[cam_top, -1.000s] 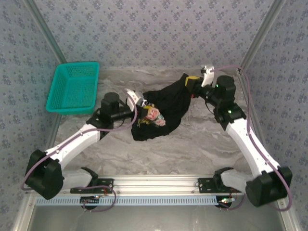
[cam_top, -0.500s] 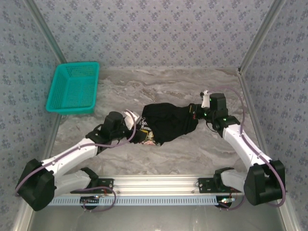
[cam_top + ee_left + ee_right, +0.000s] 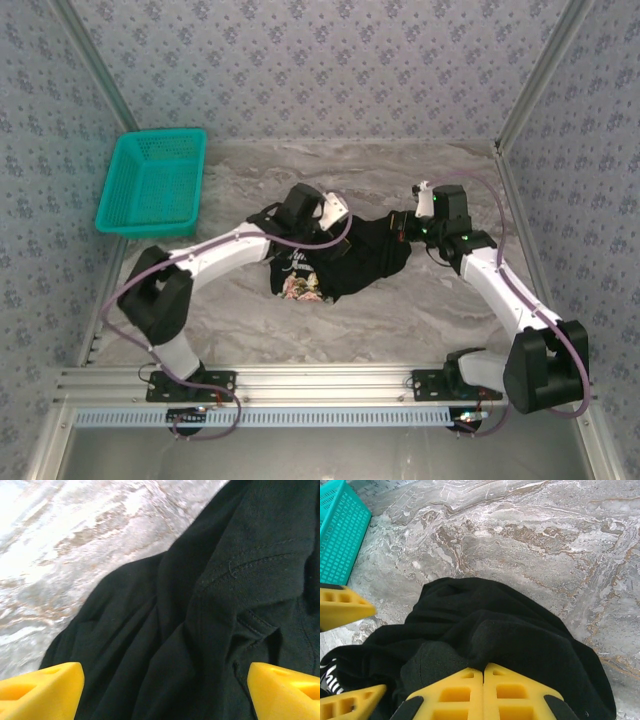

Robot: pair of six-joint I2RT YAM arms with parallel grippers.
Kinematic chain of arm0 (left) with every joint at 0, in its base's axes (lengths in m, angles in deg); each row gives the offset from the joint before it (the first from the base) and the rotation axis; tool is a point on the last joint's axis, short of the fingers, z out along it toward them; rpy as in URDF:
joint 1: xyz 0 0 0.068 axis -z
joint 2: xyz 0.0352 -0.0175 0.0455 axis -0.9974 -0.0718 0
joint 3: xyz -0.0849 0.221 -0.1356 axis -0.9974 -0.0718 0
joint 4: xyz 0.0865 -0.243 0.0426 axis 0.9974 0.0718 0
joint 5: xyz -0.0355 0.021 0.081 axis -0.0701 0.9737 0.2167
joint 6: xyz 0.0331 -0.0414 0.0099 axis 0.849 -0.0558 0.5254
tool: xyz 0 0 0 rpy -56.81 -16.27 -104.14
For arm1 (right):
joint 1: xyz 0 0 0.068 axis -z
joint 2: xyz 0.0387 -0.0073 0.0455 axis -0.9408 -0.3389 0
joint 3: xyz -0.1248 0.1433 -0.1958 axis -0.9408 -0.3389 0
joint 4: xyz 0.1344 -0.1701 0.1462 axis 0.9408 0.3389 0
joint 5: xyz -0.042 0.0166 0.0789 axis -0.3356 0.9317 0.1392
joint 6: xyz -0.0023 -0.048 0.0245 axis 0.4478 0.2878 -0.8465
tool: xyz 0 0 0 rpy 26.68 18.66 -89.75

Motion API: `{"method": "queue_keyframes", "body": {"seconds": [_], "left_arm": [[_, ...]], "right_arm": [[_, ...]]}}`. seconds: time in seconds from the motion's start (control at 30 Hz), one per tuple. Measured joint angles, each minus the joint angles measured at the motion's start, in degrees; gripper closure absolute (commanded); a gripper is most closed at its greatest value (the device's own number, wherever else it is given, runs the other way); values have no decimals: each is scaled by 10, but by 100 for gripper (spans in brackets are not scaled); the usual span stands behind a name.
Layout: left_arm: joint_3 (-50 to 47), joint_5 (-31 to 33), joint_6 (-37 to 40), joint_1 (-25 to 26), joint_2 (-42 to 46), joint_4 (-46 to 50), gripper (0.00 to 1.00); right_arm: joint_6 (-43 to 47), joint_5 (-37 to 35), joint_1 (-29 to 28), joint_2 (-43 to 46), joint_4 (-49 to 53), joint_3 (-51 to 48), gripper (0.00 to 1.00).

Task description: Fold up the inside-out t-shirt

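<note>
My right gripper should next pull the shirt's end outward, toward the bare marble beyond its far edge (image 3: 402,197) (image 3: 530,562), and let go of it, because the cloth lies bunched.
The inside-out t-shirt (image 3: 345,262) lies bunched on the marble table, mostly black, with its floral print and white text (image 3: 300,284) facing up at the front left. My left gripper (image 3: 338,222) hovers open over the shirt's far side. In the left wrist view its yellow fingertips (image 3: 41,690) stand wide apart above black folds of the t-shirt (image 3: 200,610), holding nothing. My right gripper (image 3: 404,228) is shut on the shirt's right end. In the right wrist view the right gripper (image 3: 483,671) has its pads pressed together on a fold of the black cloth (image 3: 485,625).
A teal basket (image 3: 153,182) stands at the back left, also seen as the teal basket (image 3: 339,530) in the right wrist view. The left gripper's yellow fingers (image 3: 342,607) show at the left edge of that view. Bare marble table (image 3: 420,310) surrounds the shirt.
My left gripper let go of the shirt's left end, opened wide and swung to the far side above the shirt. My right gripper came down from the back with its end and now holds still.
</note>
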Motion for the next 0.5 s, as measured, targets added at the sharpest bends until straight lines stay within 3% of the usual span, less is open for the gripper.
{"method": "queue_keyframes", "body": {"seconds": [0.13, 0.27, 0.5], "left_arm": [[44, -31, 16, 0, -49, 29, 33], [96, -61, 21, 0, -89, 47, 39], [124, -98, 10, -6, -118, 46, 63]], "right_arm": [[0, 0, 0, 0, 3, 0, 100], [0, 0, 0, 2, 4, 0, 100], [0, 0, 0, 5, 4, 0, 100]]}}
